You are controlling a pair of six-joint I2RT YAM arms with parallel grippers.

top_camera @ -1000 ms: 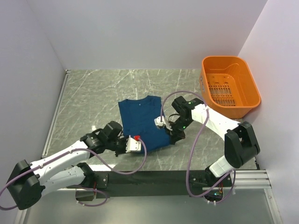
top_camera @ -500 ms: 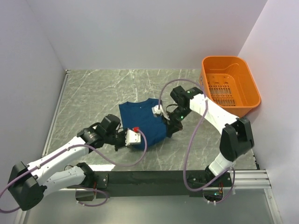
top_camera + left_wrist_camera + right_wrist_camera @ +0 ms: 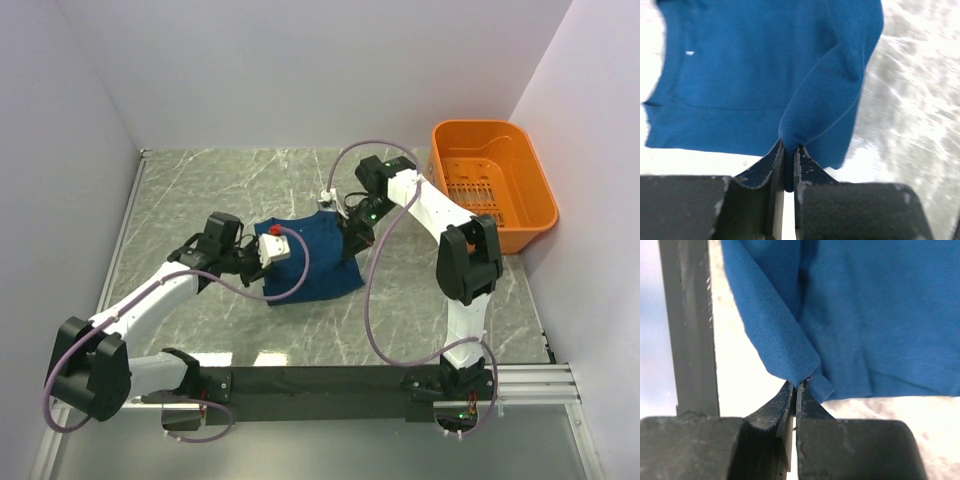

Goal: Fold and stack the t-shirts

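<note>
My left gripper is holding the fold and should carry it away from my base and down, over the t-shirt's far corner (image 3: 260, 228) (image 3: 657, 135).
One dark teal-blue t-shirt (image 3: 312, 262) lies mid-table, its near part lifted and doubled toward the back. My left gripper (image 3: 268, 243) is shut on a bunched fold of the t-shirt (image 3: 830, 95) at the shirt's left side. My right gripper (image 3: 345, 222) is shut on another pinched fold of the t-shirt (image 3: 785, 347) at the shirt's right side. In both wrist views the cloth hangs from the jaw tips, which stand pressed together on it. No chest print shows.
An orange plastic basket (image 3: 495, 185) stands at the back right, nothing in it. Grey marble tabletop (image 3: 200, 190) surrounds the shirt. White walls close in on the left, back and right. A dark rail (image 3: 330, 380) runs along the near edge.
Both grippers have travelled toward the back of the table, carrying the shirt's near edge up and over the rest of it. The shirt now looks shorter front to back.
</note>
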